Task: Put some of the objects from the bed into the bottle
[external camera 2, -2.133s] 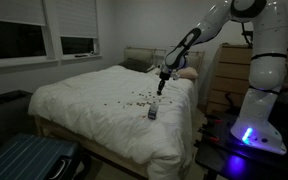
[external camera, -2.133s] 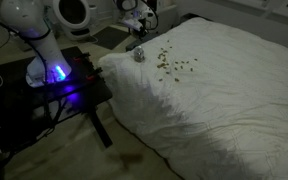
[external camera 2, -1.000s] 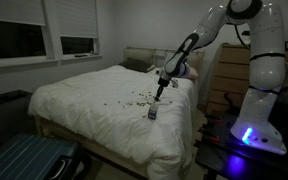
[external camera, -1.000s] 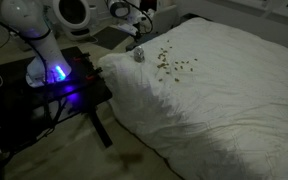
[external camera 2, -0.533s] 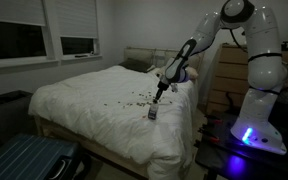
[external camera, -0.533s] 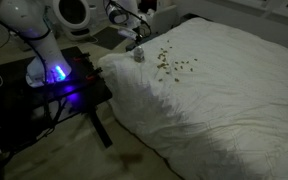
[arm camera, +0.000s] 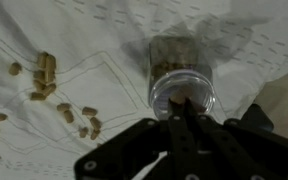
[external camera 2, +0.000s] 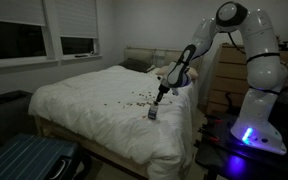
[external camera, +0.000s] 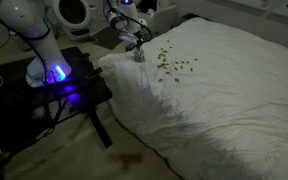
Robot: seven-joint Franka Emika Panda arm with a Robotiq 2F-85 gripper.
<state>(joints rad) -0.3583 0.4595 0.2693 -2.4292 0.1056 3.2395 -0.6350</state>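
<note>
My gripper should go down slightly toward the bottle's opening (external camera 2: 153, 107) (arm camera: 181, 90) and release the tan bit inside, since that opening is already right below the bit it is pinching.
The bottle (arm camera: 181, 75) stands upright on the white bed (arm camera: 84, 30), near the bed's edge in both exterior views (external camera: 139, 54) (external camera 2: 152, 113). My gripper (arm camera: 182, 108) hangs right over the bottle's open mouth, its fingers pressed together with a small tan bit pinched at the tips. In the exterior views the gripper (external camera: 136, 42) (external camera 2: 160, 98) points down just above the bottle. The objects (arm camera: 46, 72) (external camera: 174, 66) (external camera 2: 136, 99) lie scattered on the duvet beside the bottle. Some bits show inside the bottle.
A dark side table (external camera: 69, 85) carries the robot base with its blue light (external camera: 54, 72) next to the bed (external camera: 224, 100). A wooden dresser (external camera 2: 224, 80) stands behind the arm. A ribbed blue case (external camera 2: 24, 160) sits on the floor at the bed's foot.
The arm has lowered and shifted the shut gripper to right over the bottle's mouth. The bottle and scattered objects have not moved.
</note>
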